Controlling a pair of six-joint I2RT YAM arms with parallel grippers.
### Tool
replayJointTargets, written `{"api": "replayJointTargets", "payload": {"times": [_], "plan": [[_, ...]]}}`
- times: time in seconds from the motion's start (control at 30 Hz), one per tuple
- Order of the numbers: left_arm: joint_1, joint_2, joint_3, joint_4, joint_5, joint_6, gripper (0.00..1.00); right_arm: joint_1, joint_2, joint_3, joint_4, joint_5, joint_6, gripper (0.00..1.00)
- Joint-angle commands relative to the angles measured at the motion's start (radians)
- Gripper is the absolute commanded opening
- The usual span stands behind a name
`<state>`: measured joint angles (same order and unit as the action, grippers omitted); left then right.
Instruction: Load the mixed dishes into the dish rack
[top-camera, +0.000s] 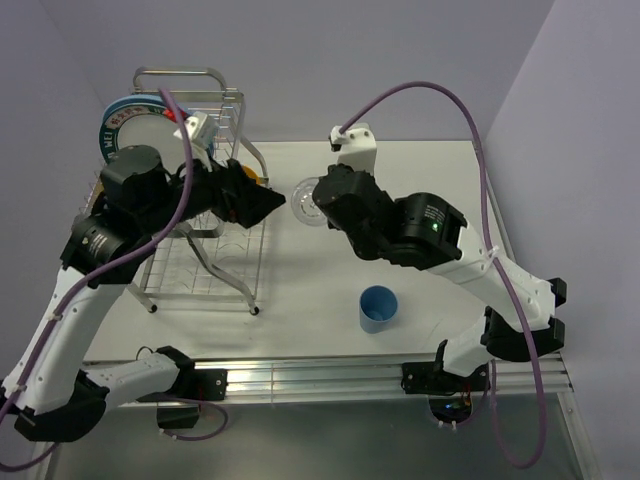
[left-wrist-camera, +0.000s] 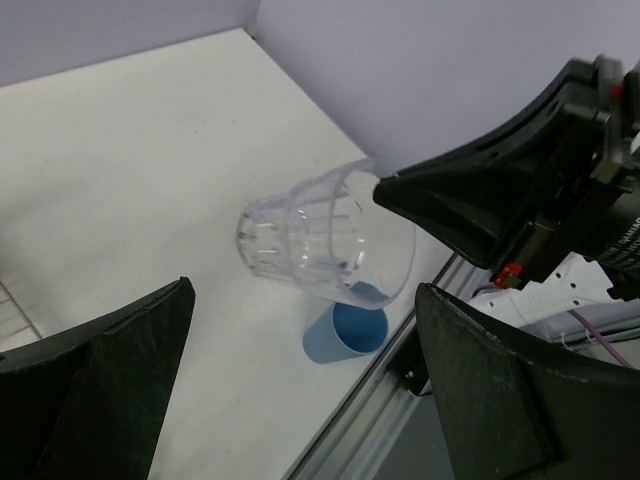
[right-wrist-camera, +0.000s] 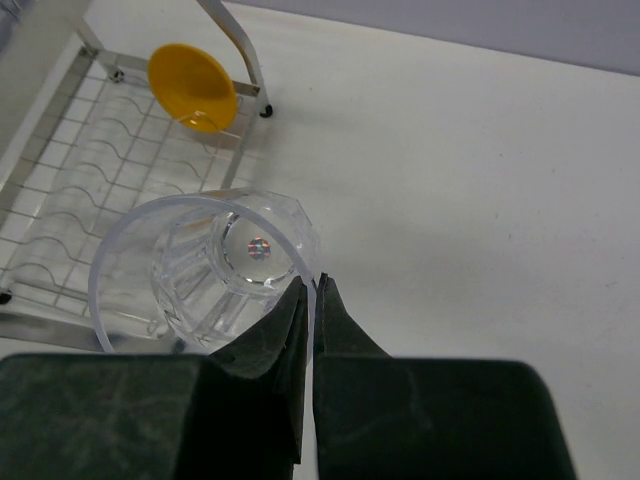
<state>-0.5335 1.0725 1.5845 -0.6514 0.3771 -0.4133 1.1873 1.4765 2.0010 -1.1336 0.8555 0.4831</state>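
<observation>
Next, my left gripper goes to the right in the top view onto the small clear glass's rack-side rim (top-camera: 294, 204) (left-wrist-camera: 354, 297), since my right gripper leaves it free.
My right gripper (right-wrist-camera: 316, 285) is shut on the rim of the small clear glass (right-wrist-camera: 205, 275) and holds it tilted above the table, right of the dish rack (top-camera: 200, 255). The glass also shows in the top view (top-camera: 305, 200) and in the left wrist view (left-wrist-camera: 325, 235). My left gripper (top-camera: 262, 203) is open and empty over the rack's right side, its jaws facing the glass. The small blue cup (top-camera: 378, 308) stands upright on the table near the front. The white plate with the teal lettered rim (top-camera: 135, 125) stands in the rack's back. The orange-yellow bowl (right-wrist-camera: 192, 87) lies in the rack.
The wire rack floor (right-wrist-camera: 90, 190) lies left of and below the held glass. The table's front rail (top-camera: 320, 378) runs along the near edge. A purple wall corner stands behind and to the right.
</observation>
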Motion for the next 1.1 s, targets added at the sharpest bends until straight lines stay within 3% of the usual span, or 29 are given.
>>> {"api": "replayJointTargets", "payload": {"times": [0.0, 0.17, 0.67, 0.83, 0.97, 1.07], "plan": [[-0.103, 0.036, 0.072, -0.030, -0.164, 0.002, 0.99, 0.011, 0.060, 0.123, -0.015, 0.062, -0.035, 0.00], [-0.213, 0.099, 0.114, -0.071, -0.320, 0.011, 0.99, 0.021, 0.087, 0.188, -0.012, 0.062, -0.061, 0.00], [-0.344, 0.190, 0.141, -0.097, -0.632, -0.015, 0.95, 0.103, 0.103, 0.222, -0.035, 0.114, -0.054, 0.00], [-0.356, 0.198, 0.137, -0.096, -0.681, -0.022, 0.81, 0.124, 0.099, 0.205, -0.040, 0.143, -0.034, 0.00], [-0.356, 0.181, 0.115, -0.056, -0.661, -0.022, 0.46, 0.126, 0.071, 0.167, -0.040, 0.154, -0.008, 0.00], [-0.356, 0.172, 0.097, -0.027, -0.606, -0.012, 0.40, 0.127, 0.032, 0.111, -0.005, 0.145, -0.006, 0.00]]}}
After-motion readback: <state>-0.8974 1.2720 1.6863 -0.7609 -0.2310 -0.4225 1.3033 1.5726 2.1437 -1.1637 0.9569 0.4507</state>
